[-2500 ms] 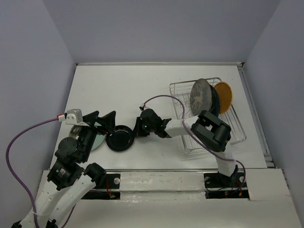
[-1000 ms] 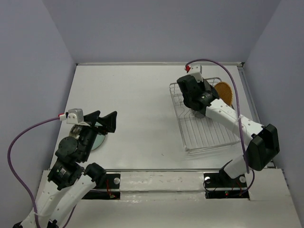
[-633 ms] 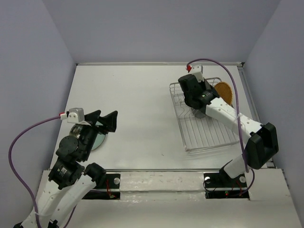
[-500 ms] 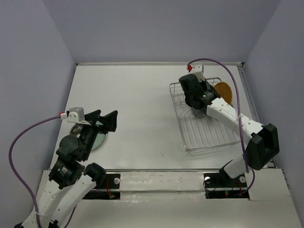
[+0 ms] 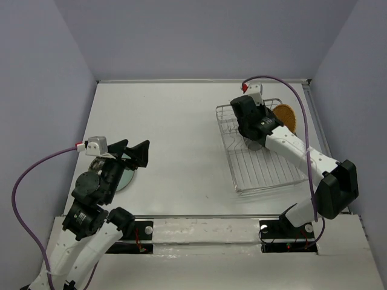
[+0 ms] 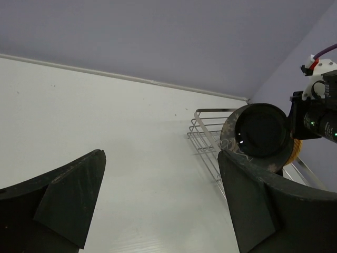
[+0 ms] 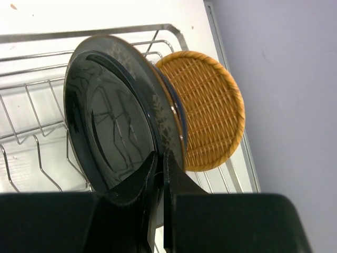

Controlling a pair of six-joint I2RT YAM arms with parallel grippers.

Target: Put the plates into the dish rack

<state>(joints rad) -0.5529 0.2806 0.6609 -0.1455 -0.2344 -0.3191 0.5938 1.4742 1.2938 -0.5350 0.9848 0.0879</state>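
My right gripper moves down next until the black plate (image 7: 113, 126) stands in the dish rack's wires below, beside the large grey plate, then releases it.
My right gripper (image 7: 161, 161) is shut on the rim of the small glossy black plate (image 7: 113, 126) and holds it upright over the dish rack (image 5: 266, 166). It hangs right in front of the large grey plate (image 7: 169, 118). A dark blue rim shows behind that, then the orange woven plate (image 7: 208, 110), all standing in the rack. The left wrist view shows the black plate (image 6: 261, 130) at the rack's (image 6: 206, 138) far end. My left gripper (image 5: 130, 151) is open and empty above the pale green plate (image 5: 126, 177), which lies on the table.
The rack (image 7: 31, 121) has bare tines on the near side of the black plate. The table's right edge and the side wall (image 5: 351, 90) run close beside the rack.
My right gripper has carried the black plate from the front left of the table, beside the green plate, to the rack. In the last second it has edged slightly right. The left arm has not moved.
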